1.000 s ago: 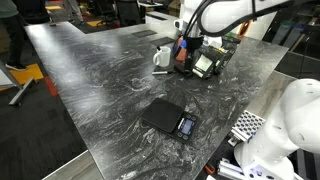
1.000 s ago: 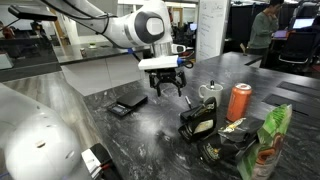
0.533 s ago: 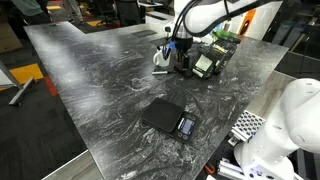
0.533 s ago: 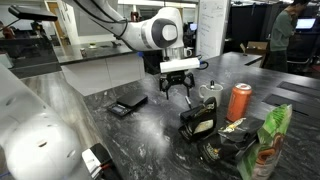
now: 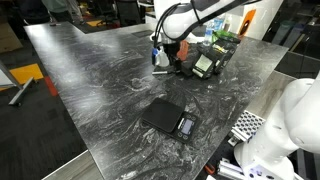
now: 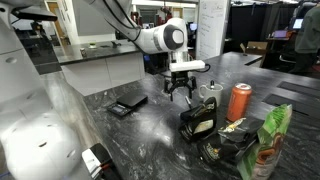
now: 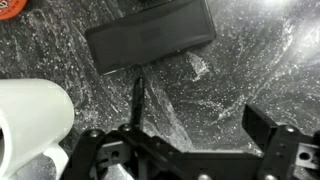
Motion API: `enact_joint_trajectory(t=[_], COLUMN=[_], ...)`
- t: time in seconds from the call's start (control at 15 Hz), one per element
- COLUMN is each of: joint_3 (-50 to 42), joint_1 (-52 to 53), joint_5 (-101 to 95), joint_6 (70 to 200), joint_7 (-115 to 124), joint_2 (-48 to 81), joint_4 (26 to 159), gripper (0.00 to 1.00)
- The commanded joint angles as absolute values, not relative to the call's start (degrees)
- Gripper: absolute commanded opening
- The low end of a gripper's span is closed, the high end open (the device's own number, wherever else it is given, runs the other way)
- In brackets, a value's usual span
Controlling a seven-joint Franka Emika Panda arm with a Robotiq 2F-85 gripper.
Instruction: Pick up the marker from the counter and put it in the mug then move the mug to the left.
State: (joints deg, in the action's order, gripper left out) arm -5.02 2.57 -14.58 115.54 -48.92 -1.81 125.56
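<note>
The robot needs to move its gripper toward the white mug, then lower the gripper's fingers on either side of the marker [image 7: 138, 101].
My gripper [image 7: 185, 138] is open and empty, low over the dark veined counter [image 7: 235, 70]. The marker [image 7: 137, 98], slim and white with a black cap, lies on the counter just in front of my left finger [image 7: 100, 142]. The white mug [image 7: 30, 115] stands at the left of the wrist view, close beside the marker. In both exterior views the gripper [image 5: 173, 60] [image 6: 181, 92] hovers right next to the mug [image 5: 160, 60] [image 6: 209, 92]. The marker shows in both of them, lying near the mug.
A flat black scale [image 5: 168, 118] [image 6: 127, 104] lies on the counter [image 5: 100, 80]. A red-orange can [image 6: 239, 101], a black packet [image 6: 200, 120] and a green bag [image 6: 270, 140] stand near the mug. A black flat object [image 7: 150, 35] lies beyond the marker.
The arm has moved across the counter towards the mug and come lower. The gripper stays open. The mug and the other things have not moved.
</note>
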Motion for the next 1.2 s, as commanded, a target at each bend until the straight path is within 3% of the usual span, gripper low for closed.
enact_joint_trajectory(t=[0.0, 1.13], joint_3=[-3.13, 0.02], joint_1=[1.4, 1.12], joint_5=[-17.87, -20.26], joint_6=[109.31, 99.62], joint_7=[-48.14, -50.27], joint_2=[5.9, 23.87], joint_4=[116.7, 97.27], gripper=[1.0, 1.0])
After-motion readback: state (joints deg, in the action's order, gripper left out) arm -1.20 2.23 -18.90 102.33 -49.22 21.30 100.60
